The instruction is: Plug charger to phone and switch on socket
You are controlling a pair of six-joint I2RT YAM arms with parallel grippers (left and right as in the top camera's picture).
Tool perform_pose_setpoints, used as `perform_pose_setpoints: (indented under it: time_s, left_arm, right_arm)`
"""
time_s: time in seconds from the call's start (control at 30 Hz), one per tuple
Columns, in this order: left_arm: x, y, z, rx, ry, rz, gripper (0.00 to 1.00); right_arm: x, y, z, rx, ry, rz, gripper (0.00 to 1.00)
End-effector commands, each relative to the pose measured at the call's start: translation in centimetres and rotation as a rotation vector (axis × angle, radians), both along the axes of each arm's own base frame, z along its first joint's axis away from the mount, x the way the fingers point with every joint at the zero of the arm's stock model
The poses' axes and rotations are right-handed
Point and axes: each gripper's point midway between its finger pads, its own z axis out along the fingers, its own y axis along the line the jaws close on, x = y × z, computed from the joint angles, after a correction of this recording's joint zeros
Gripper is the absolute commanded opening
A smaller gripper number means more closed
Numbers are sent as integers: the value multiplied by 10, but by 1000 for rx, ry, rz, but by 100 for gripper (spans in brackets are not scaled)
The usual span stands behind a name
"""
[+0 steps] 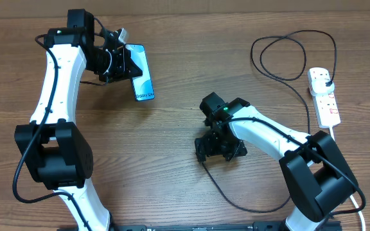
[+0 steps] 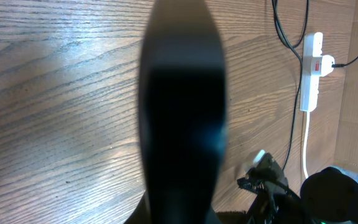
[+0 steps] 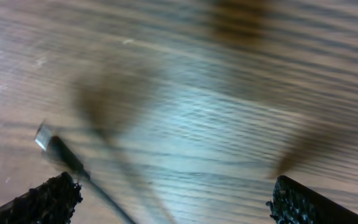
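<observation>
Next, my right gripper shifts to the left in the wrist view to center the charger's black body between my fingers, since the charger's connector tip (image 3: 61, 151) lies on that side.
My left gripper (image 1: 119, 61) is shut on the phone (image 1: 141, 74) and holds it at the far left, its lit screen facing up with "Galaxy S24" at the near end. In the left wrist view the phone (image 2: 182, 112) is a dark blur filling the middle. My right gripper (image 1: 220, 151) is open and low over the table; its fingers are wide apart (image 3: 173, 202). The charger's connector tip (image 3: 44, 135) sticks up off the wood just beside the left finger, not gripped. The charger cable (image 1: 236, 204) runs round to its white plug (image 1: 326, 80) in the socket (image 1: 326, 106).
The socket also shows in the left wrist view (image 2: 311, 74), with a red switch and its thick white cord (image 2: 306, 149). The charger cable makes a wide loop (image 1: 281, 58) at the back right. The table (image 1: 172, 173) is bare wood.
</observation>
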Motion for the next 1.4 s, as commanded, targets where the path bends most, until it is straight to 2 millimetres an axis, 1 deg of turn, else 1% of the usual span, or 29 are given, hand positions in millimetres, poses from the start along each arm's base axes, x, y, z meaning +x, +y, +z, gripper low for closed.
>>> perform_pose_setpoints:
  time_s: [0.0, 0.07, 0.1, 0.17, 0.23, 0.27, 0.33, 0.37, 0.4, 0.43, 0.57, 0.67, 0.77, 0.87, 1.0, 1.07, 1.17, 1.23, 1.37]
  left_arm:
    - [1, -5, 11, -20, -26, -10, 4]
    - [1, -5, 11, -20, -26, -10, 4]
    - [1, -5, 11, -20, -25, -10, 4]
    - [1, -6, 11, -21, -25, -10, 4]
    - [1, -6, 12, -25, -26, -11, 4]
    - [1, -6, 12, -26, -26, -11, 4]
    - [1, -6, 12, -26, -26, -11, 4]
    - [1, -6, 12, -26, -26, -11, 4]
    - [1, -6, 12, -26, -27, -11, 4]
    - [1, -6, 12, -26, -27, -11, 4]
    - [0, -6, 12, -26, -22, -11, 4]
    - [0, -6, 12, -26, -22, -11, 4]
    - [-1, -6, 11, -26, -18, -11, 4]
    - [-1, -6, 11, -27, -15, -11, 4]
    - [-1, -6, 11, -27, -15, -11, 4]
    - [-1, -6, 11, -27, -15, -11, 4]
    - [-1, -6, 11, -26, -17, -11, 4]
    - [-1, -6, 11, -26, -17, -11, 4]
    - [-1, -6, 11, -26, -17, -11, 4]
  right_arm:
    - [13, -4, 1, -48, -50, -44, 100]
    - [15, -4, 3, -46, -62, -1, 100]
    - [18, -7, 3, -63, -73, -2, 100]
    - [17, -5, 4, -55, -71, 3, 100]
    - [10, 8, 7, 22, -40, 63, 100]
    - [6, 14, 8, 58, -25, 92, 97]
    - [4, 16, 8, 46, -33, 113, 88]
    - [5, 15, 7, 28, -47, 123, 80]
    - [6, 15, 6, 12, -64, 135, 75]
    - [7, 15, 5, 1, -76, 141, 73]
    - [7, 28, 3, -22, -141, 200, 70]
    - [9, 34, 3, -27, -175, 194, 60]
    - [12, 41, 3, -14, -192, 179, 41]
    - [15, 43, 2, -7, -202, 178, 29]
    - [14, 46, 1, -2, -201, 156, 24]
    - [10, 49, 0, 0, -197, 167, 24]
    - [3, 52, -3, -10, -198, 193, 29]
    - [1, 49, -7, -53, -222, 212, 32]
    - [1, 50, -8, -55, -227, 214, 32]
